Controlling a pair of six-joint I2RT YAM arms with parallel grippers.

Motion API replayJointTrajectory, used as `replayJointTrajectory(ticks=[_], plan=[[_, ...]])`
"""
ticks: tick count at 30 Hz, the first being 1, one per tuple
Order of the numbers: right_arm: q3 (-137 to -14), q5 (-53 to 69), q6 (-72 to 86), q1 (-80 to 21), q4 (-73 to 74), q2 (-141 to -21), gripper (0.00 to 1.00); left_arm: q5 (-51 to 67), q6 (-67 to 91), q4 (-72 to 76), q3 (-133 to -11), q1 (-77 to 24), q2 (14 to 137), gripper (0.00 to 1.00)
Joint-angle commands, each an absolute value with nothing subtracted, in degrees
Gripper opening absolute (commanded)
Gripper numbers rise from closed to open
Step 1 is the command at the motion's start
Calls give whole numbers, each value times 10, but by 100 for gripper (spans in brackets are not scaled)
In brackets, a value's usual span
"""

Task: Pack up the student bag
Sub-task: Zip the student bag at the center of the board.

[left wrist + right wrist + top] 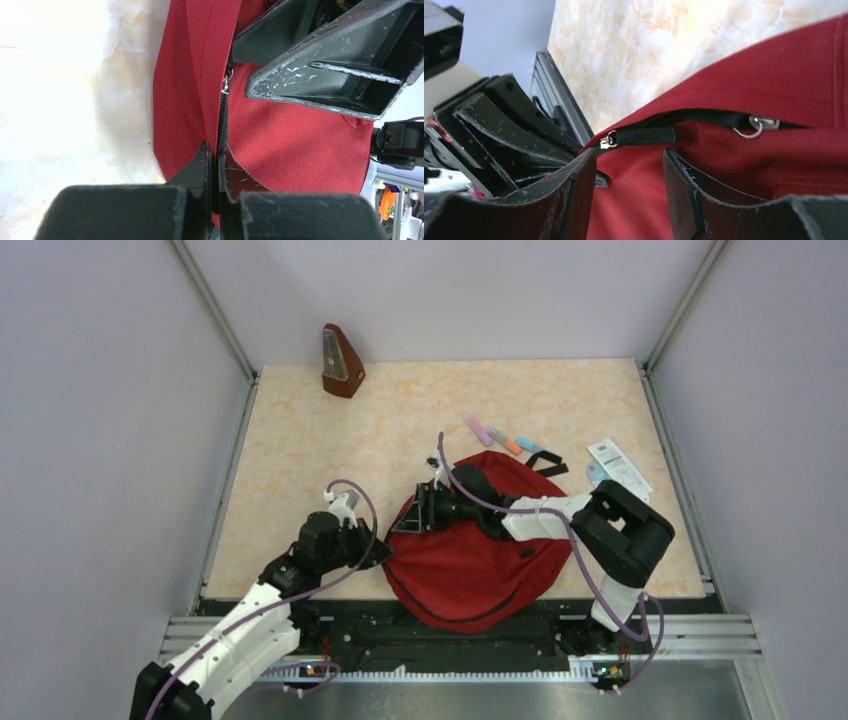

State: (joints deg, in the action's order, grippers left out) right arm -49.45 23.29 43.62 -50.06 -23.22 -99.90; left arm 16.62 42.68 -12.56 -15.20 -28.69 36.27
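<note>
I will pull the zipper trim outward with my left gripper next and let it go over the bare tabletop toward the metronome, because that spot is outward of my gripper.
The dark red student bag [470, 565] lies flat at the near middle of the table. My left gripper [378, 555] is at its left edge. In the left wrist view my left gripper [216, 155] is shut on the bag's black zipper trim [221, 125]. My right gripper [415, 510] reaches across the bag to its upper left edge. In the right wrist view my right gripper [629, 160] is open, red fabric between its fingers, just below a black zipper pull tab [639, 136]. A second zipper slider with a ring [756, 125] sits further right. The zipper looks slightly parted.
A brown metronome [341, 362] stands at the far left. Several coloured markers [505, 442] and a white packet [620, 462] lie beyond the bag at the right. A black strap [548, 462] sticks out at the bag's far side. Metal rails border the table.
</note>
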Motion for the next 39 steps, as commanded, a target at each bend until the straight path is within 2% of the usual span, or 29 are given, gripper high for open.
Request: replayJointTrajectory(ticks=[1,7,13,16,20,23,29,33,39], plan=[[-469,195,579,-498,-332,-996,50,159,405,-134,-163,-287,353,0],[-481,151,597,-512,-342,-1005,45,160,399,-132,-164,-288,353,0],[-514,116,583,-524,-314,-1021,34,164,397,-127,-164,-288,357,0],[-516,99,578,-529,-309,-1024,26,164,396,-129,-163,-288,354,0],[-517,85,568,-535,-301,-1020,7,162,396,-132,-163,-287,351,0],[-507,70,560,-539,-298,-1009,0,160,396,-134,-163,-288,348,0],[-463,21,553,-542,-313,-964,0,154,396,-143,-164,-288,345,0],[-457,19,553,-542,-321,-952,11,155,396,-142,-164,-288,342,0],[-461,52,559,-541,-355,-974,14,156,396,-142,-164,-288,341,0]])
